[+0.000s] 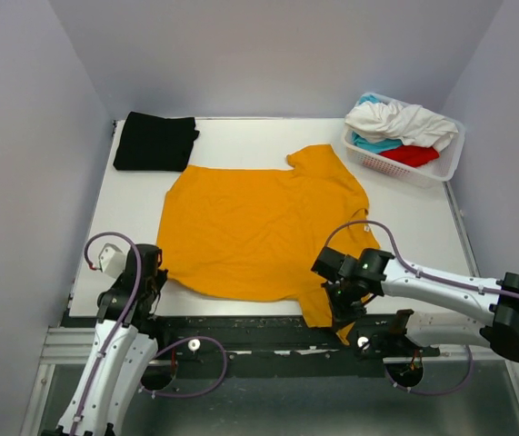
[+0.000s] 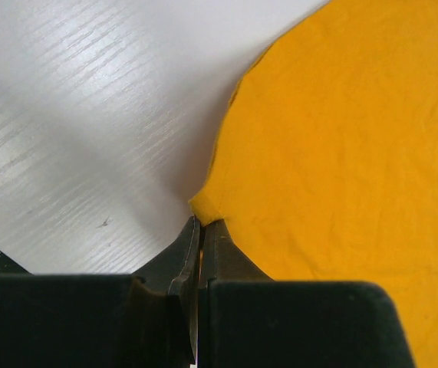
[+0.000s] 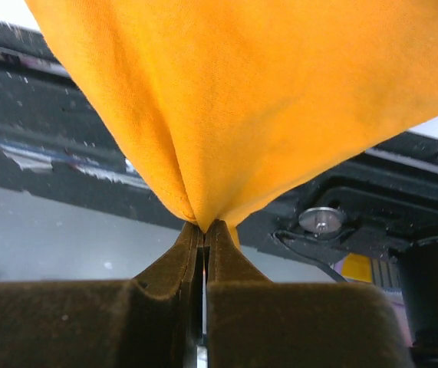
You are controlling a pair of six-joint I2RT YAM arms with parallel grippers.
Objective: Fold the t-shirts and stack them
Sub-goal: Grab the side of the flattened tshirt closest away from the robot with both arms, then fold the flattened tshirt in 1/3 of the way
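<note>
My right gripper carries the gathered fold outward next and releases it onto the shirt's flat body [image 1: 308, 229], since that spread cloth lies outward of it.
The mustard-orange t-shirt [image 1: 250, 227] lies spread flat across the middle of the white table [image 1: 241, 136], its near right part hanging over the front edge. My left gripper [image 1: 154, 272] is shut on the shirt's near left corner [image 2: 207, 205] a little above the table. My right gripper [image 1: 339, 313] is shut on a gathered fold of the shirt [image 3: 203, 215] at the near right, past the table's front edge. A folded black t-shirt [image 1: 154, 141] lies at the far left corner. White [image 1: 400, 120], teal [image 1: 374, 143] and red [image 1: 411, 155] shirts are piled in the basket.
The white lattice basket [image 1: 368, 156] stands at the far right corner of the table. A black rail and frame [image 1: 241, 331] run along the table's front edge below the right gripper. Grey walls close in the left, back and right sides.
</note>
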